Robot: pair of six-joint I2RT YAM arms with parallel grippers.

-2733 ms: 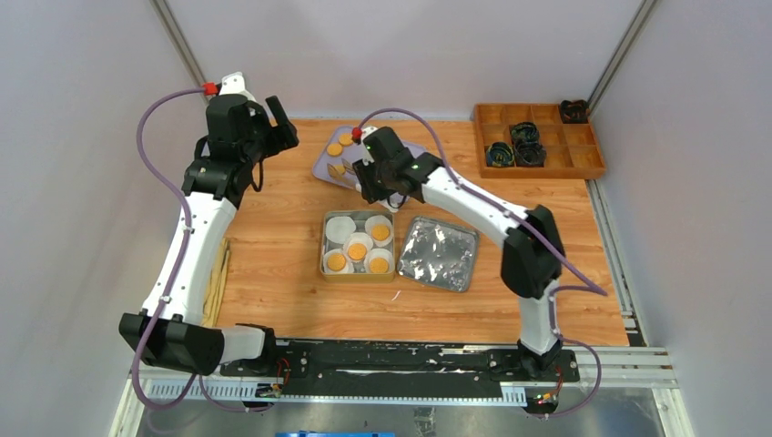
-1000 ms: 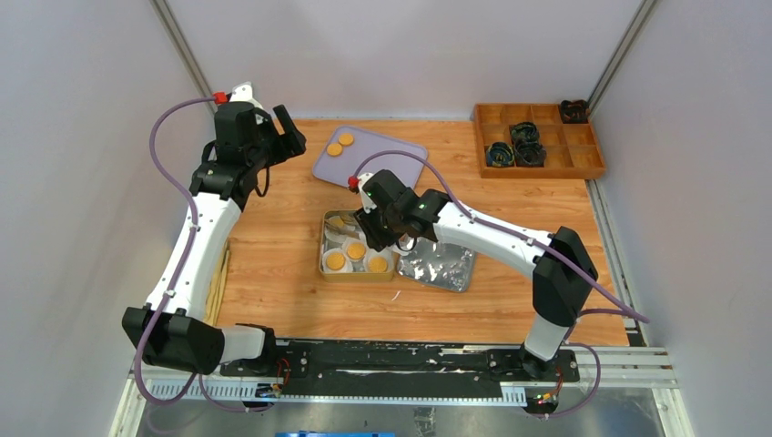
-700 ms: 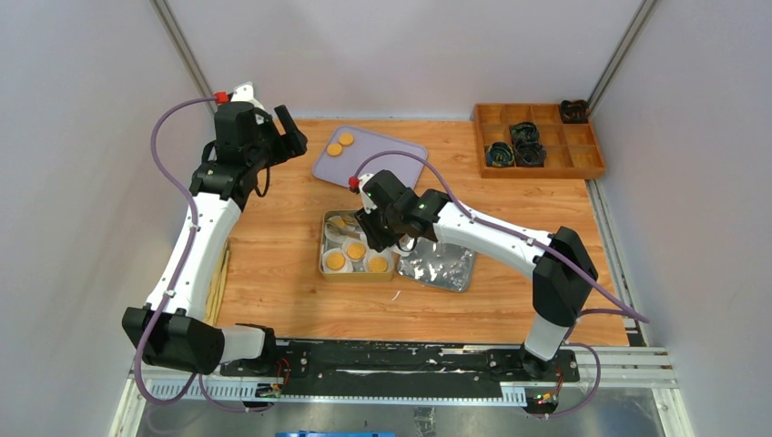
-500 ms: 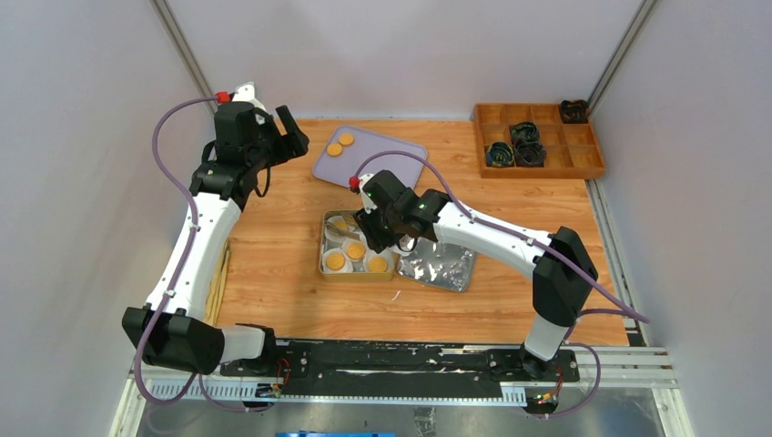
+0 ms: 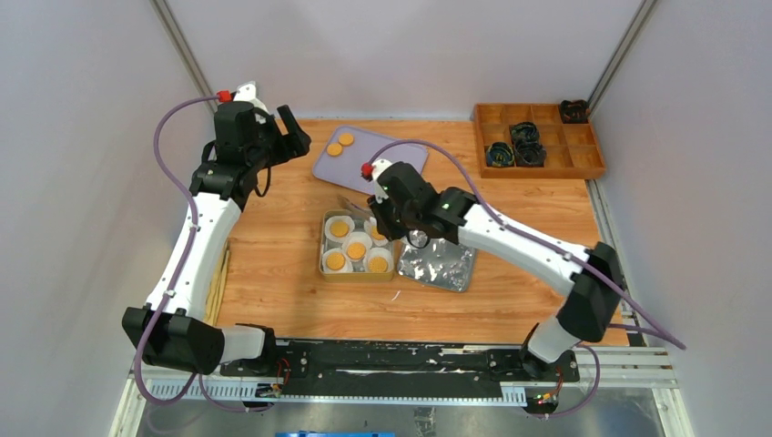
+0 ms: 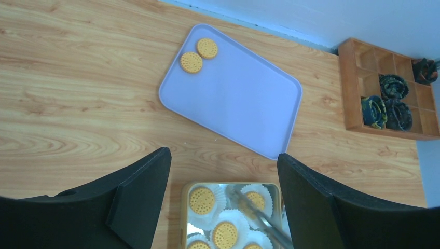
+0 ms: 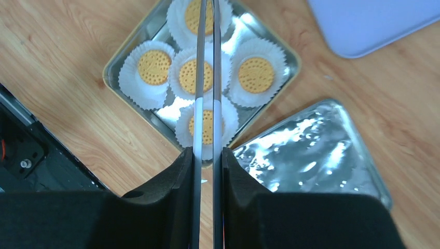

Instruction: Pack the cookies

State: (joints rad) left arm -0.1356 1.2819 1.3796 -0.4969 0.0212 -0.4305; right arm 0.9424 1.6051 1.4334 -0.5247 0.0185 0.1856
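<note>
The robot's right gripper will bring the tongs down and outward, past the foil lid, onto bare table between lavender tray and wooden box (image 7: 416,87), because all the tin's cups hold cookies.
Five cookies lie in white paper cups in the gold tin (image 5: 323,246), among them ones in the back-left cup (image 5: 339,228) and the middle cup (image 7: 188,75). Two more cookies (image 5: 340,145) lie on the lavender tray (image 5: 382,159), also seen in the left wrist view (image 6: 191,61). My right gripper (image 5: 390,217) is shut on metal tongs (image 7: 207,78), which reach out over the tin's back cups; their tips run out of the right wrist view. My left gripper (image 5: 289,138) is open and empty, high above the table's back left, looking down at tray (image 6: 233,98) and tin (image 6: 182,207).
A shiny foil lid (image 5: 440,253) lies right of the tin, touching it. A wooden compartment box (image 5: 537,137) with dark coiled items stands at the back right. A thin tan strip (image 5: 218,278) lies by the left arm.
A cookie went from the tray into the tin's back-left cup. In the last second my right gripper with the tongs rose and drew back to the right, uncovering the cups. The left arm barely moved.
</note>
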